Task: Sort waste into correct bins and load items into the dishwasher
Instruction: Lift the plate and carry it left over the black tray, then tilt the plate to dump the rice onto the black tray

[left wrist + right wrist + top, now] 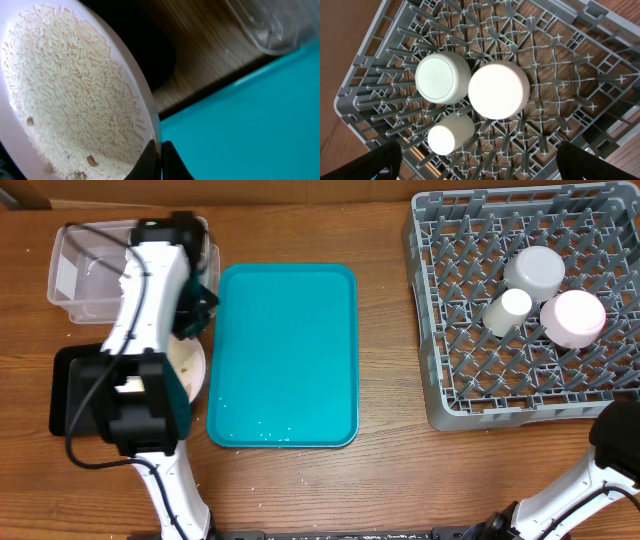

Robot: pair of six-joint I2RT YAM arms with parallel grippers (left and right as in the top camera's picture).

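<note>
My left gripper should tip the plate (190,367) over the black bin next, because rice is still on it. It should then lower the plate onto the teal tray (285,355) and let go of the plate's rim.
My left gripper (161,161) is shut on the rim of a white plate (75,90) covered with rice and a few crumbs. In the overhead view the plate (190,367) shows under the left arm, between the black bin (68,388) and the teal tray (285,355). The grey dishwasher rack (460,395) at the right holds a grey cup (535,272), a white cup (508,310) and a pink cup (573,317), all upside down. My right gripper (480,167) is open and empty above the rack (570,75), near the white cup (451,134).
A clear plastic bin (85,270) stands at the back left, behind the black bin. The teal tray has a few rice grains near its front edge. The right arm (620,440) sits at the front right corner, in front of the rack.
</note>
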